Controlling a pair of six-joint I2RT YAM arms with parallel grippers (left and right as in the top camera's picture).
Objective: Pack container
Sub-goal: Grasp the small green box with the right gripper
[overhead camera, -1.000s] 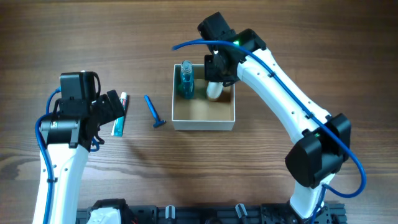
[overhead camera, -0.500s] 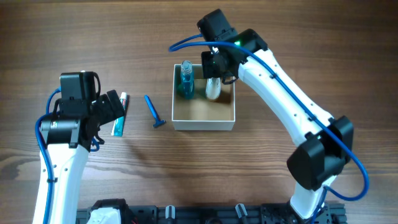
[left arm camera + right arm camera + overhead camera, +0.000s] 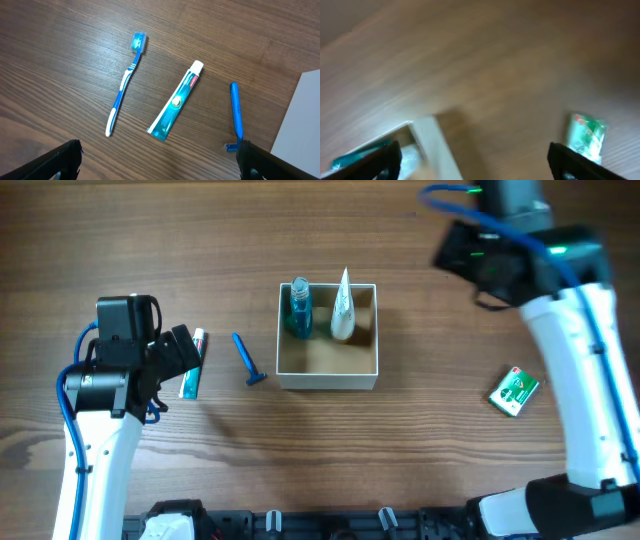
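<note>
My right gripper will next move back and down to close around the small green box (image 3: 514, 391), which is below and back from the gripper, still outside the container (image 3: 328, 378).
The container (image 3: 328, 378), a white-walled box with a tan inside, stands mid-table holding a teal bottle (image 3: 298, 308) and a white tube (image 3: 343, 312). My right gripper (image 3: 475, 160) is open and holds nothing; it hovers up and to the right of the container, whose wall (image 3: 432, 145) shows blurred at the lower left of the right wrist view. My left gripper (image 3: 160, 165) is open above the table with nothing between its fingers. Ahead of it lie a blue toothbrush (image 3: 124, 85), a toothpaste tube (image 3: 176, 102) and a blue razor (image 3: 236, 112).
A small green box (image 3: 514, 391) lies on the table right of the container and appears again (image 3: 585, 137) in the right wrist view. The razor (image 3: 246, 360) and toothpaste (image 3: 193, 365) lie left of the container. The container's white wall (image 3: 300, 120) shows at the right edge.
My right gripper opened, let go of the white tube inside the container and swung up and away to the right, uncovering the green box. The left arm stayed still.
</note>
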